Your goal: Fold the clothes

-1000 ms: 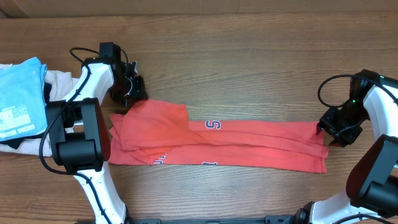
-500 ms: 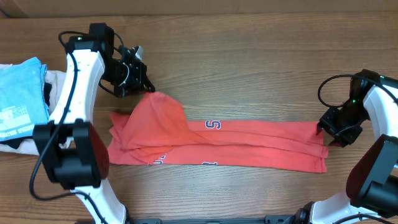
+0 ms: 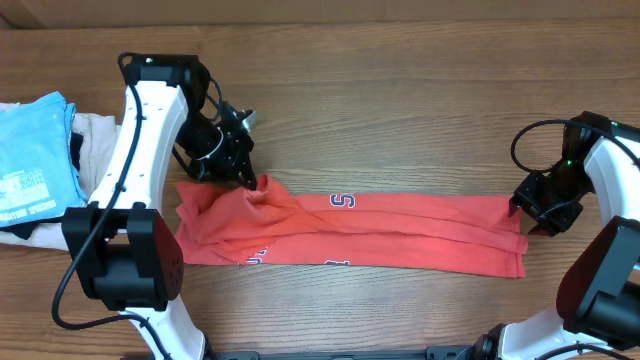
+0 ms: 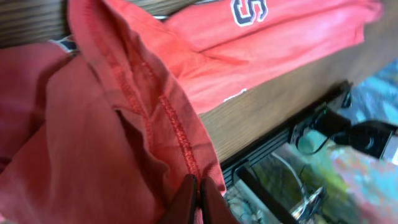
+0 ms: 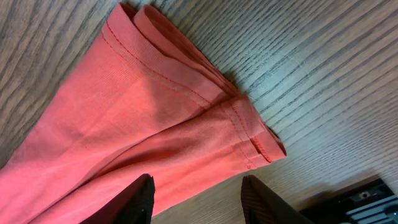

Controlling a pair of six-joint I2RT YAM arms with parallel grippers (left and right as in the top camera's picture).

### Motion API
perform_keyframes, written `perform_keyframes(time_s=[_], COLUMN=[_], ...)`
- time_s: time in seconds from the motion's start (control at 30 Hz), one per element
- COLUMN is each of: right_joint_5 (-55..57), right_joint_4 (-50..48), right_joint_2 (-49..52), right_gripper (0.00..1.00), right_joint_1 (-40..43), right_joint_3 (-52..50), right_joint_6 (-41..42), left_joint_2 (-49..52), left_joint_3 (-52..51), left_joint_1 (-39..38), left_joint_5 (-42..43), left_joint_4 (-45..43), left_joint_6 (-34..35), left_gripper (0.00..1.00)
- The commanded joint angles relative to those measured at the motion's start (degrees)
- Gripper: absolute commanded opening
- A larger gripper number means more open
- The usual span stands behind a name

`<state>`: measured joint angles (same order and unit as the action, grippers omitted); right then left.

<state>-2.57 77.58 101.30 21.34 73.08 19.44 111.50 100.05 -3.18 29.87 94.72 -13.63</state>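
Note:
The part of the T-shirt beside the lettering (image 3: 297, 226) (image 4: 189, 71) is below the robot's left gripper, so the robot will next lower the T-shirt's raised end back and to the right in the overhead view to let go of it.
The coral-red T-shirt (image 3: 400, 230) lies folded into a long strip across the table, white-and-dark lettering showing near its middle. My left gripper (image 3: 250, 180) is shut on the shirt's hemmed left edge (image 4: 168, 118) and holds that fold just above the strip's upper left part. My right gripper (image 3: 532, 212) is open over the shirt's right end (image 5: 186, 124), its fingers astride the cloth edge and not gripping it. A light blue printed tee (image 3: 30, 150) lies on a beige garment (image 3: 95, 140) at the far left.
The wooden table (image 3: 400, 90) stretches behind the shirt. The pile of other garments sits at the left edge, close to my left arm's base. Black cables run along both arms.
My left gripper has carried the shirt's left edge up and sideways. The right arm has not moved.

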Motion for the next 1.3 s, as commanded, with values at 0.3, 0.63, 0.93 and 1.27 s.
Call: perform_keyframes(time_s=[0.3, 0.63, 0.93, 1.27], right_joint_5=[-0.1, 0.1, 0.0, -0.1], right_joint_4=[-0.1, -0.3, -0.2, -0.1], right_joint_2=[-1.6, -1.6, -1.6, -1.6], right_gripper=[0.49, 0.49, 0.49, 0.49], right_joint_1=[0.2, 0.2, 0.2, 0.2], right_joint_3=[1.1, 1.1, 1.1, 1.1], right_joint_6=[-0.4, -0.4, -0.3, -0.3], left_joint_2=[-1.7, -8.9, -6.3, -4.4], left_joint_3=[-0.3, -0.3, -3.5, -12.9], left_joint_1=[-0.6, -2.7, -8.4, -15.3], left_joint_5=[7.9, 8.7, 5.4, 1.6], left_joint_4=[2.2, 2.1, -3.8, -18.3], left_joint_6=[-14.2, -16.3, -11.4, -5.0], left_gripper=[0.04, 0.04, 0.05, 0.23])
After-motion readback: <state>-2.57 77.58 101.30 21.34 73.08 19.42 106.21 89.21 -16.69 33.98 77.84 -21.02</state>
